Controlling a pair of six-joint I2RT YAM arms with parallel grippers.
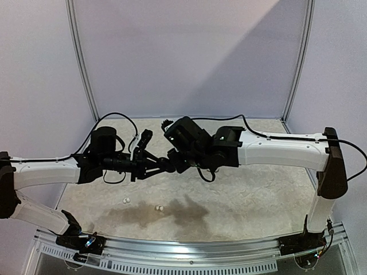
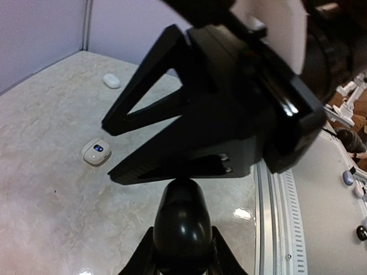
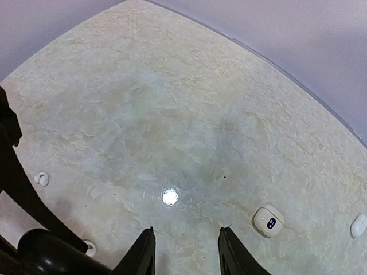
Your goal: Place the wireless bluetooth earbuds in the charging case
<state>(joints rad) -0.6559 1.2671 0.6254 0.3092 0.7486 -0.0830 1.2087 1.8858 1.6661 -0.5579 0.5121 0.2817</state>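
Observation:
The marble [image 1: 192, 182] [image 2: 117, 192] beside the white display case is clear. My left gripper will go down next with its fingers tilting down and bring the black case onto that spot.
My left gripper [image 1: 162, 166] [image 2: 182, 255] is shut on a black pebble-shaped charging case [image 2: 182, 220] and holds it above the table; the case also shows in the right wrist view [image 3: 43, 252]. My right gripper [image 1: 175, 157] [image 3: 184, 255] is open and empty, its fingers [image 2: 166, 109] right at the far end of the black case. Small white earbuds [image 1: 126, 200] [image 1: 159, 207] lie on the table near the front, and also show in the right wrist view [image 3: 41, 179] [image 3: 89, 247]. No black earbuds show.
A white case with a small blue display [image 2: 96, 152] [image 3: 268, 221] and a plain white case [image 2: 111, 81] [image 3: 359, 225] lie on the marble table [image 1: 258, 200]. A metal rail [image 1: 189, 249] runs along the near edge. Grey walls close the back and sides.

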